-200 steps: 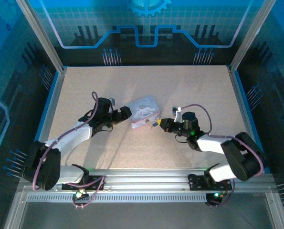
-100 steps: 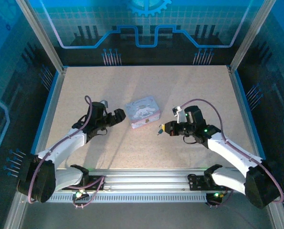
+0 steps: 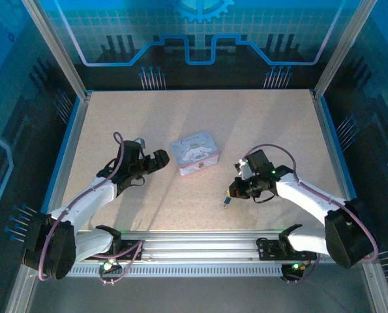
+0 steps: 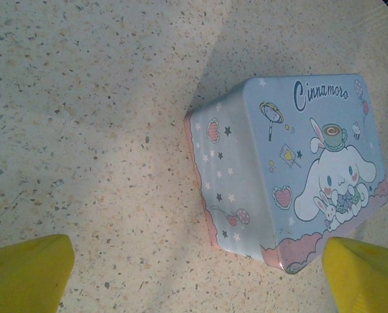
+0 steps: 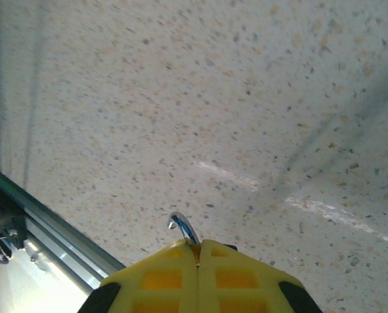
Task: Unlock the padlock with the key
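I will next lower my right gripper to the speckled table near the metal bar, then let go of the padlock [image 5: 184, 229] there.
My right gripper [image 3: 231, 193] [image 5: 198, 246] is shut on the padlock [image 5: 184, 229]. Its shiny curved shackle sticks out past the yellow fingertips with one end free, and a sliver of dark body shows just past the right fingertip. In the top view a small dark piece [image 3: 225, 200] hangs below the fingertips, low over the table near the front. The key is hidden. My left gripper [image 3: 160, 158] [image 4: 194, 277] stands open just left of the pale blue cartoon box [image 3: 195, 152] [image 4: 298, 169], with nothing between its fingers [image 4: 24, 274].
The speckled table [image 3: 259, 124] is bounded by blue walls at the sides. A metal rail [image 3: 200, 241] [image 5: 44, 215] runs along the near edge, close to my right gripper.
My right gripper drew back from the box toward the near edge, carrying the padlock. My left gripper backed off left of the box and finished opening.
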`<state>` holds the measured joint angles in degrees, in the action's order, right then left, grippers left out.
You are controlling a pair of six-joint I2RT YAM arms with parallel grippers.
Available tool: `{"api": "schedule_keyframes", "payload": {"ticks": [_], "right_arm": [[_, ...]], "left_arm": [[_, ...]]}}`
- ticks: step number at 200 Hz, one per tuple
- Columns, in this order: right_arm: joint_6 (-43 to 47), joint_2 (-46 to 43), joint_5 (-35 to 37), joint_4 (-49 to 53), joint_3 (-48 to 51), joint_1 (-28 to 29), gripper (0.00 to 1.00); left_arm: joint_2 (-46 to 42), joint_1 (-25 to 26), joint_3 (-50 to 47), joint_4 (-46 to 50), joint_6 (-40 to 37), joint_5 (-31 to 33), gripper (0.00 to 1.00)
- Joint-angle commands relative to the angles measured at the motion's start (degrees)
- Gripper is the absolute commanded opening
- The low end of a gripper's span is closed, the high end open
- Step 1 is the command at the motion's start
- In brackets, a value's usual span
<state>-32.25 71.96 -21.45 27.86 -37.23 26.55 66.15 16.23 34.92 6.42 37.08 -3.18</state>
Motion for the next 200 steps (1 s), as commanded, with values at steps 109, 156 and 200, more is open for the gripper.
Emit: {"api": "schedule_keyframes", "payload": {"ticks": [109,156,200], "right_arm": [[0.6,15.1,-0.3,-5.5,-3.6,-0.3,0.1],[-0.3,15.0,1.1,-5.7,-5.0,-0.7,0.26],[1.2,12.7,3.4,-2.6,-7.3,-1.6,0.39]], "left_arm": [[-1.2,-0.7,-0.9,0.9,-1.3,0.6,0.99],[-1.5,-1.0,-0.9,0.9,-0.9,0.5,0.99],[-2.5,-1.5,-0.6,1.7,-1.1,0.5,0.99]]}}
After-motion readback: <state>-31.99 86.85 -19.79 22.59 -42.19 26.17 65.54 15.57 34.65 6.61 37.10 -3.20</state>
